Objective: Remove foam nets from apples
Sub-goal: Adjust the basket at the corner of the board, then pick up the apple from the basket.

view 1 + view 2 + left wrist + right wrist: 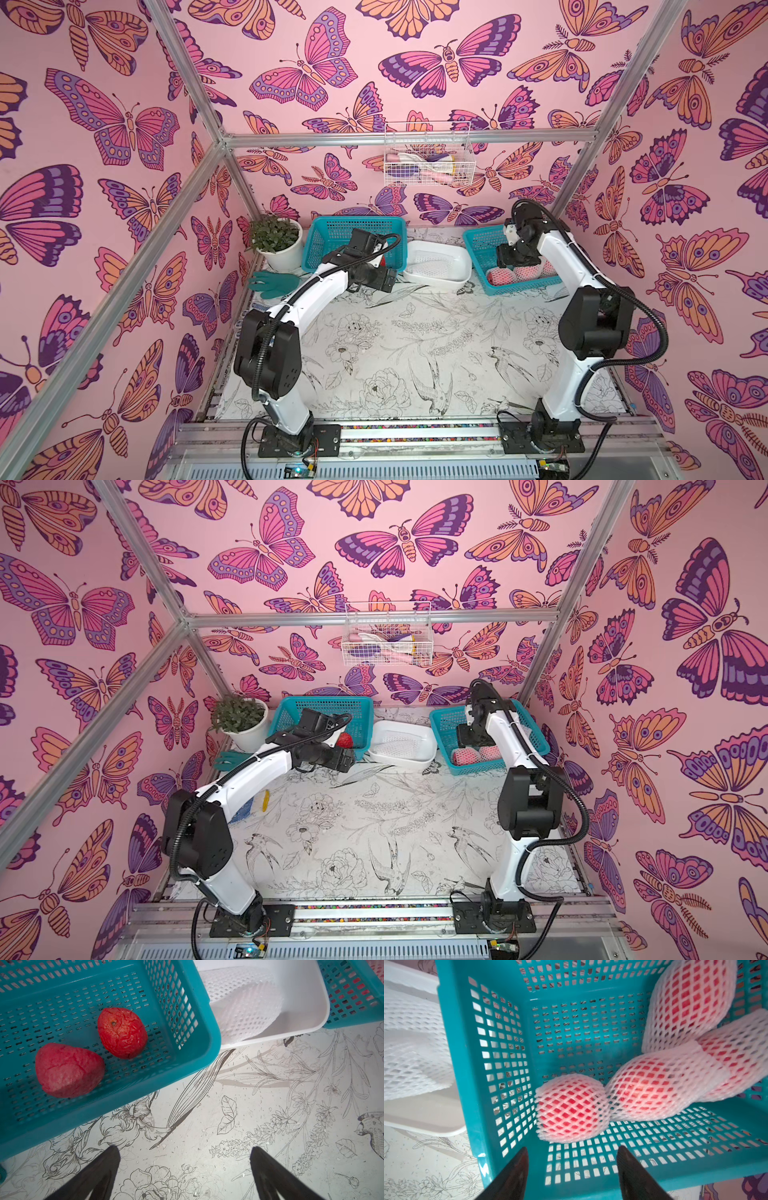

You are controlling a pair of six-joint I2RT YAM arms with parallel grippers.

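Note:
I should next lower my right gripper onto the near net edge of the apple point(500, 282) closest to the white tub point(436, 282), since that edge is below its open fingers.
Several apples in white foam nets point(571, 1107) lie in the right teal basket point(452, 1043), also seen in both top views point(500, 276) point(463, 756). My right gripper point(572, 1147) hangs open well above that basket's floor, close to the nearest netted apple, with nothing between its fingers. Two bare red apples point(122, 1032) point(68, 1070) rest in the left teal basket point(207, 1043). Empty foam nets point(245, 1007) lie in the white tub point(436, 282) between the baskets. My left gripper point(185, 1148) is wide open over the printed table, beside the left basket's corner.
A potted plant point(276, 241) and a green glove point(272, 284) sit at the back left. A white wire basket point(428, 162) hangs on the back wall. A small blue and yellow item point(249, 808) lies under the left arm.

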